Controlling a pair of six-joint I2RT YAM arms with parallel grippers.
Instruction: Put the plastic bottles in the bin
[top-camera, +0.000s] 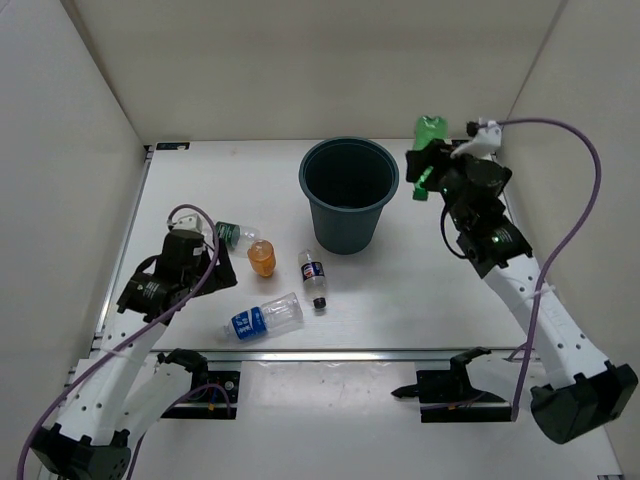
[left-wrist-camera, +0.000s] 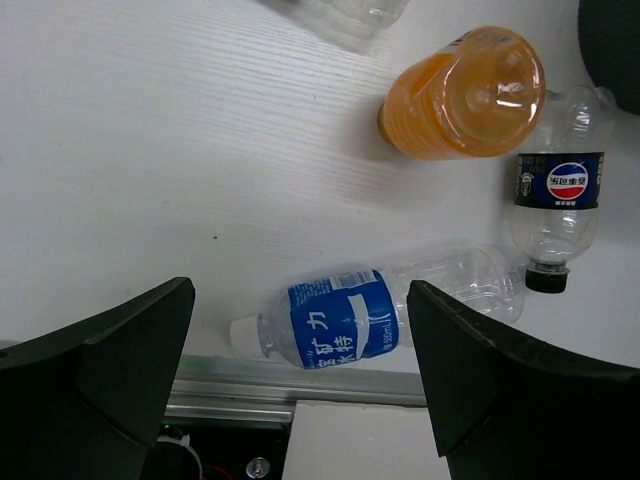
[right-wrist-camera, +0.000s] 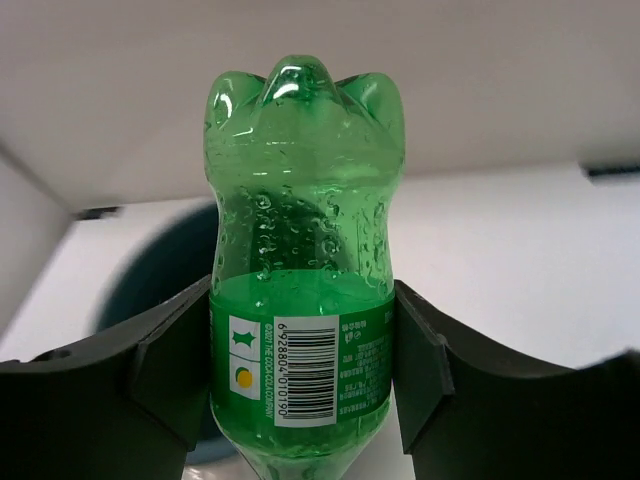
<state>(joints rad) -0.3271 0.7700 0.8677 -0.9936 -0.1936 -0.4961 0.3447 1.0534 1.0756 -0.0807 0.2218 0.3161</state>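
Observation:
The all-green bottle is still hanging outside the bin's rim, so I will move my right gripper to the left in the top view, over the bin's opening (top-camera: 348, 176) (right-wrist-camera: 172, 264), to let go of the bottle.
My right gripper (top-camera: 428, 172) is shut on the all-green bottle (top-camera: 430, 150) and holds it in the air just right of the bin (top-camera: 349, 192); in the right wrist view the green bottle (right-wrist-camera: 300, 300) sits between both pads, with the bin (right-wrist-camera: 160, 270) behind it at the left. My left gripper (top-camera: 215, 258) is open and empty above the table. The blue-label bottle (top-camera: 265, 317) (left-wrist-camera: 380, 315) lies between and beyond its fingers. The orange bottle (top-camera: 262, 258) (left-wrist-camera: 465, 92), the dark-labelled bottle (top-camera: 315, 277) (left-wrist-camera: 558, 205) and the green-label bottle (top-camera: 236, 234) lie on the table.
White walls enclose the table on three sides. A metal rail (top-camera: 330, 354) runs along the near edge, and it also shows in the left wrist view (left-wrist-camera: 230, 385). A purple cable (top-camera: 590, 190) loops off the right arm.

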